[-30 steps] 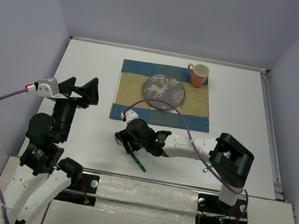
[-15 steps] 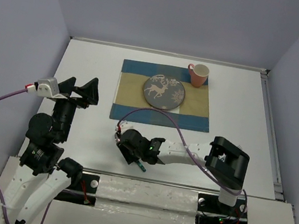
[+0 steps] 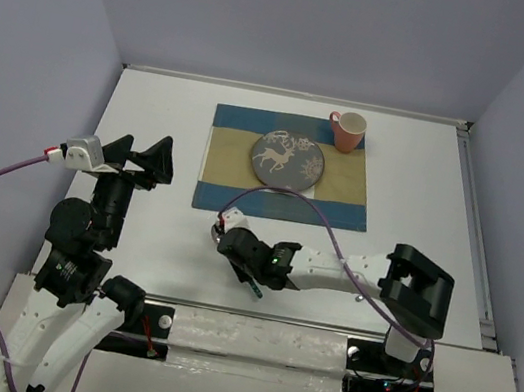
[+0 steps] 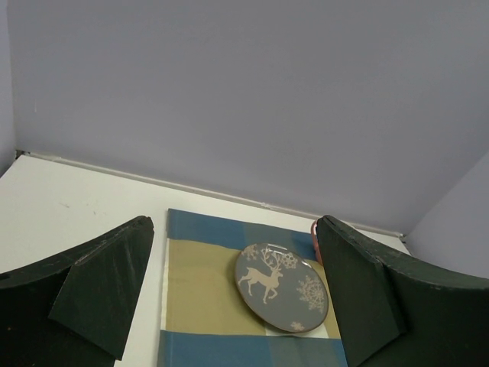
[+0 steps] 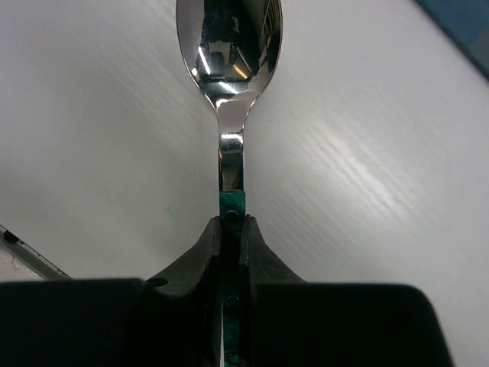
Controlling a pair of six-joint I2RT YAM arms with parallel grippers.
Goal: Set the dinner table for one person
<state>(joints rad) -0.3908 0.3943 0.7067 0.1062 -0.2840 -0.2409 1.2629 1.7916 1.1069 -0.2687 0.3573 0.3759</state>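
Note:
The right gripper carries the spoon outward to the placemat's bare tan end near the mug next, turns it alongside the plate and releases it.
My right gripper (image 3: 244, 262) is low over the white dinner table (image 3: 154, 116) near its front edge. It is shut on the green handle of a metal spoon (image 5: 229, 46). In the right wrist view the jaws pinch the handle just behind the shiny neck, and the bowl points ahead, lifted off the table (image 5: 382, 153). From above, only the handle's end (image 3: 253, 290) pokes out below the right gripper. My left gripper (image 3: 139, 156) hangs raised at the left, open and empty, facing the placemat.
A blue-and-tan striped placemat (image 3: 343, 195) lies at the back middle, with a grey reindeer plate (image 3: 289, 158) on it and a pink mug (image 3: 348, 130) at its far right corner. The left wrist view shows the plate (image 4: 281, 287) and the placemat (image 4: 199, 290).
My right gripper has closed onto the spoon's handle and shifted slightly right. The left arm has not moved.

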